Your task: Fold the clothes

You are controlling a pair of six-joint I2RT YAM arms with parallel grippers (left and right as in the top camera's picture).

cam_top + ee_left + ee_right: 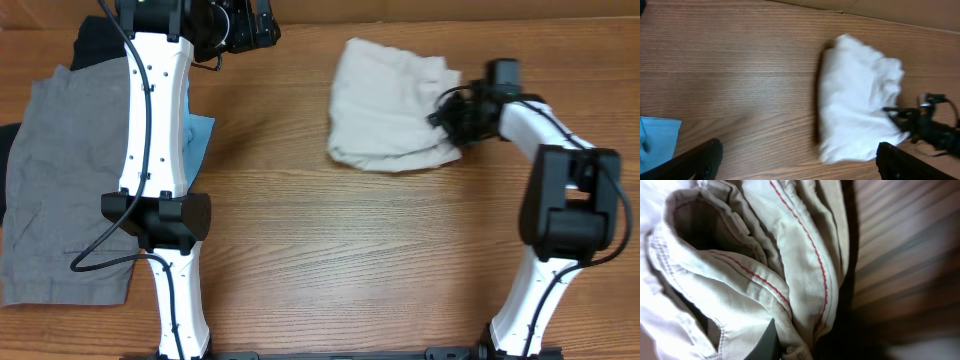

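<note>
My right gripper draws the shorts to its right in the overhead view and releases the cloth next, since bare wood by the table's far edge (562, 65) lies that way.
Cream-beige shorts (390, 115) lie bunched in a rough fold on the table, right of centre. They also show in the left wrist view (855, 115) and fill the right wrist view (750, 255), with red stitching on the seams. My right gripper (452, 118) is at the shorts' right edge, shut on the cloth (790, 347). My left gripper (800, 160) is open and empty, held above bare wood to the left of the shorts. Grey shorts (60, 180) lie flat at the far left.
A light-blue piece (198, 135) lies under my left arm and shows in the left wrist view (657, 140). A black garment (95, 40) lies at the back left above the grey shorts. The table's far edge runs along the top.
</note>
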